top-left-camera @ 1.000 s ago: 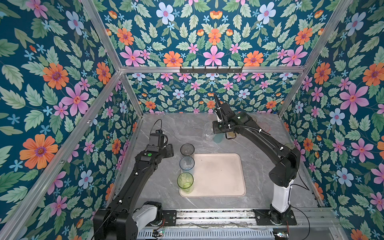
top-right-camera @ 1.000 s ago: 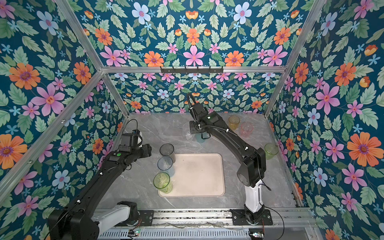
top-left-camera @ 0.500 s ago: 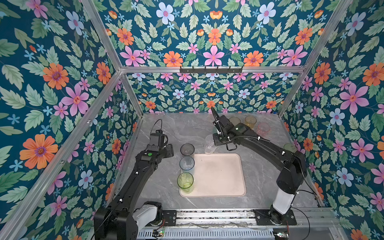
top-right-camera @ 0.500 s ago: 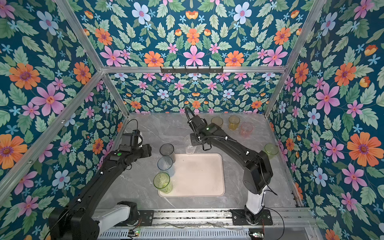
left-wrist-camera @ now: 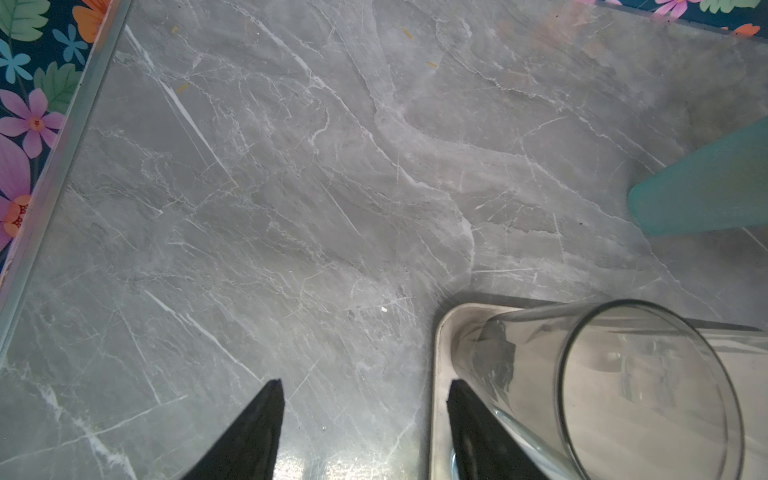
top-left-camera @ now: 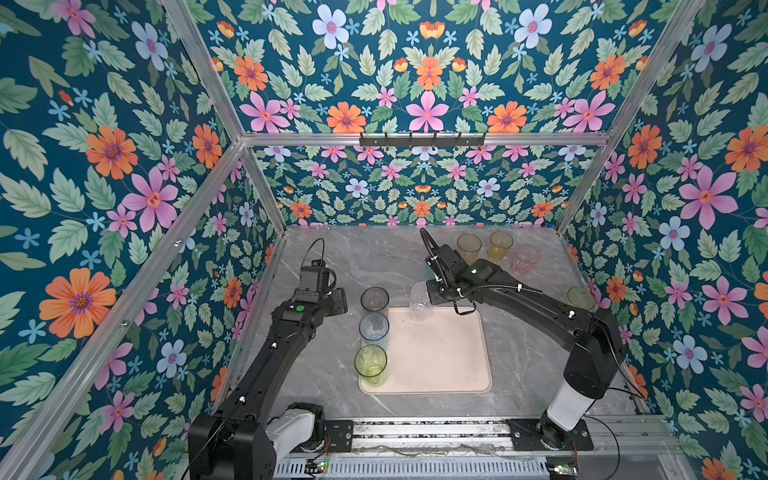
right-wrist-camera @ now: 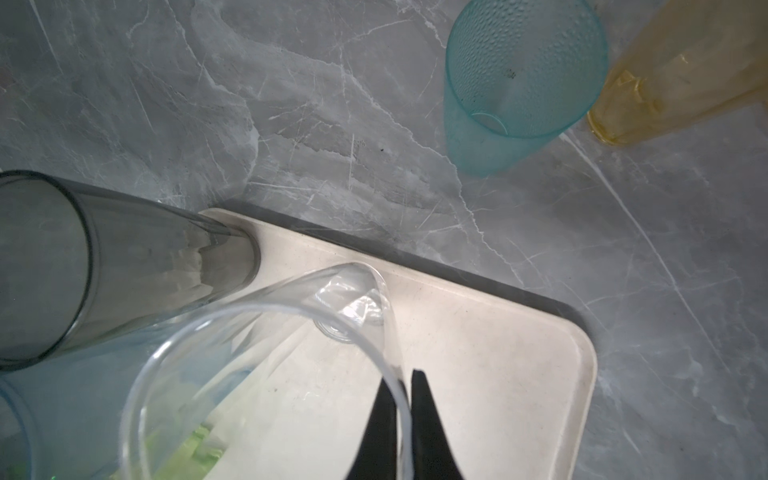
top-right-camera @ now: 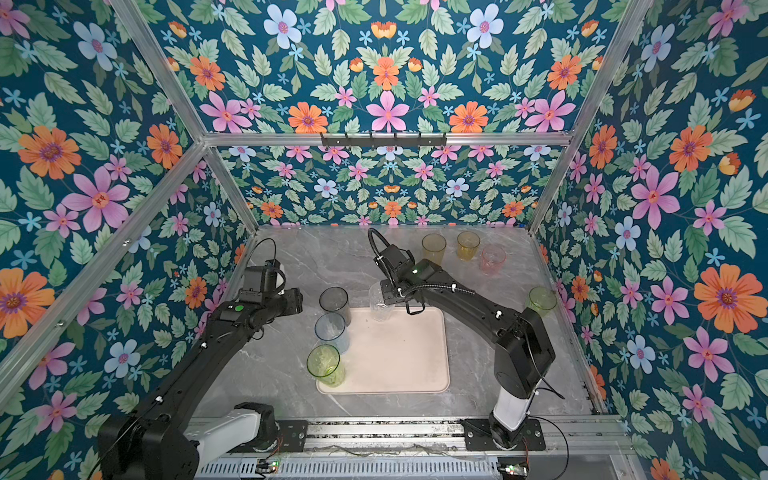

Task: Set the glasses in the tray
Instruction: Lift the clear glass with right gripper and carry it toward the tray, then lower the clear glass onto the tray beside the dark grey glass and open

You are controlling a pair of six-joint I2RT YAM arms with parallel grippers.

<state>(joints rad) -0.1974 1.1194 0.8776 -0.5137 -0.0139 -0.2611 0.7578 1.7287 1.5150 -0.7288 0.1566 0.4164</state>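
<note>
I should lower the clear glass with my right gripper onto an empty patch of tray point(top-left-camera: 440, 357) below it, next to the smoky glass, and let go of the clear glass's side.
The pale pink tray point(top-left-camera: 440, 357) lies mid-table. Along its left side stand three glasses: smoky grey point(top-left-camera: 374, 299), pale blue point(top-left-camera: 373, 328) and green point(top-left-camera: 370, 363). My right gripper point(right-wrist-camera: 402, 374) is shut on the wall of a clear glass point(right-wrist-camera: 353, 299). It holds the glass upright over the tray's back edge point(top-left-camera: 419, 302), beside the smoky one; contact with the tray cannot be told. My left gripper point(left-wrist-camera: 365, 384) is open and empty. It hangs over the table just left of the smoky glass point(left-wrist-camera: 623, 374) and the tray's corner point(left-wrist-camera: 440, 353).
Amber point(top-left-camera: 468, 247), yellow point(top-left-camera: 500, 245) and pink point(top-left-camera: 526, 258) glasses stand at the back right. Another green glass point(top-left-camera: 580, 298) is by the right wall. A teal glass point(right-wrist-camera: 523, 83) stands on the table behind the tray. Floral walls close three sides.
My right arm has carried the clear glass from behind the tray forward to the tray's back edge. The left arm has not moved.
</note>
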